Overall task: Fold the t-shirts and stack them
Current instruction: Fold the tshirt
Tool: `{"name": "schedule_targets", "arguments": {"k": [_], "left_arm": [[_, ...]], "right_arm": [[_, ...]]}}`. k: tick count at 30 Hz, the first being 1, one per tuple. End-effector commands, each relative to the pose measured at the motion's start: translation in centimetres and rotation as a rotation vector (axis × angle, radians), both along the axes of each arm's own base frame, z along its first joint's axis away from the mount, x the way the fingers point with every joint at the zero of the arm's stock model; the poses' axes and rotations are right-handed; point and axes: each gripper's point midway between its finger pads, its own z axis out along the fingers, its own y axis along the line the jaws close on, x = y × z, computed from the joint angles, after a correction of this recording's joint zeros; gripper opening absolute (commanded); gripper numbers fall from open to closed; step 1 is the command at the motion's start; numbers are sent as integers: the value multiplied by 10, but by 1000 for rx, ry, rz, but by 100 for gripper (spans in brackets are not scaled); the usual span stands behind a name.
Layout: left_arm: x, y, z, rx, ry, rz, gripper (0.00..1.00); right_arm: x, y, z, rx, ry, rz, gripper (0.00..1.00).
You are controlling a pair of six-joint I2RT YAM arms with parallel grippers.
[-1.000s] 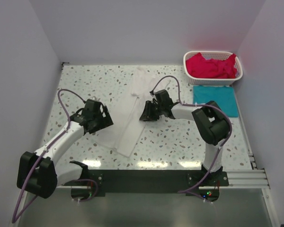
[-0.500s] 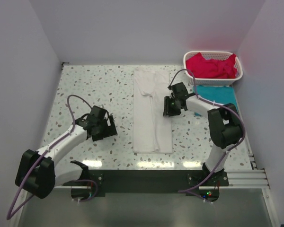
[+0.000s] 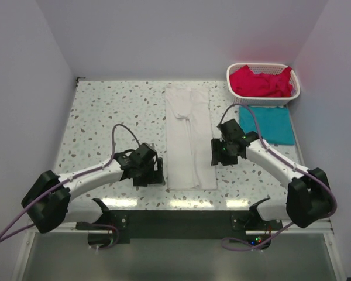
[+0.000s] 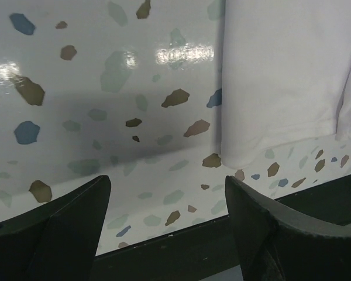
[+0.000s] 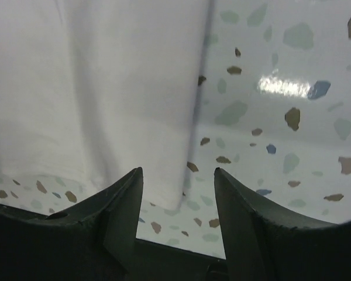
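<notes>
The robot's right gripper should next move down and back onto the shirt's near teal-side corner point(image 5: 172, 200), which is below and back from it, between its open fingers.
A white t-shirt point(image 3: 187, 134), folded into a long narrow strip, lies flat down the middle of the table. My left gripper point(image 3: 155, 174) is open and empty just left of its near-left corner; the left wrist view shows that corner point(image 4: 281, 76) beyond my open gripper point(image 4: 167, 234). My right gripper point(image 3: 217, 158) is open and empty at the strip's near right edge; in the right wrist view the shirt's near right corner point(image 5: 105, 88) lies ahead of the open gripper point(image 5: 178, 222). A folded teal t-shirt point(image 3: 268, 124) lies at the right. Red-pink t-shirts point(image 3: 260, 82) fill the basket.
The white lattice basket point(image 3: 263, 100) stands at the far right corner, just behind the teal shirt. The black front rail point(image 3: 181, 219) runs along the table's near edge, close to both grippers. Walls close in the left, far and right sides.
The white shirt, a strip lying aslant a second ago, now lies straight. Both grippers have let it go and moved toward the near edge beside its near corners.
</notes>
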Motion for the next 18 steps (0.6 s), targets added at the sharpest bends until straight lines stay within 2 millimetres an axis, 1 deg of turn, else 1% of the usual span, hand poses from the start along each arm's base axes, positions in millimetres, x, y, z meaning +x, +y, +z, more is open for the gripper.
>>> {"name": "schedule_targets", "arguments": {"k": [1,3,4,5,6,7,8,9,11,12,15,18], "left_arm": [[7,-37,10,-77,-10,-10,84],[5,-44,6,-87,9,-16,82],[7,-51,9,-102,-1,-23,80],[8,-54,9,-100,-1,-24,80],[9,-55,7,-91,2,-21,79],[12,-60,10,-98,-6,-24,77],[12,-62,9,-99,-3,-25,77],[12,-64,6,-94,4,-23,75],[14,-68,6,-99,4,-21,73],[14,-70,3,-99,11,-23,71],[13,-74,-2,-90,24,-32,69],[10,-77,-8,-80,41,-45,66]], "right_arm": [[-42,-6,-8,39,111,-50,56],[-49,-6,-13,51,131,-53,52],[-54,-7,-17,55,144,-58,50],[-56,-6,-19,63,147,-58,48],[-61,-7,-25,64,162,-60,45],[-61,-5,-27,79,161,-69,45],[-65,0,-29,106,183,-61,44],[-71,1,-36,113,207,-63,43],[-72,7,-42,143,218,-63,43],[-73,8,-46,144,220,-67,43],[-73,12,-51,160,221,-63,42],[-74,12,-56,150,233,-63,42]]}}
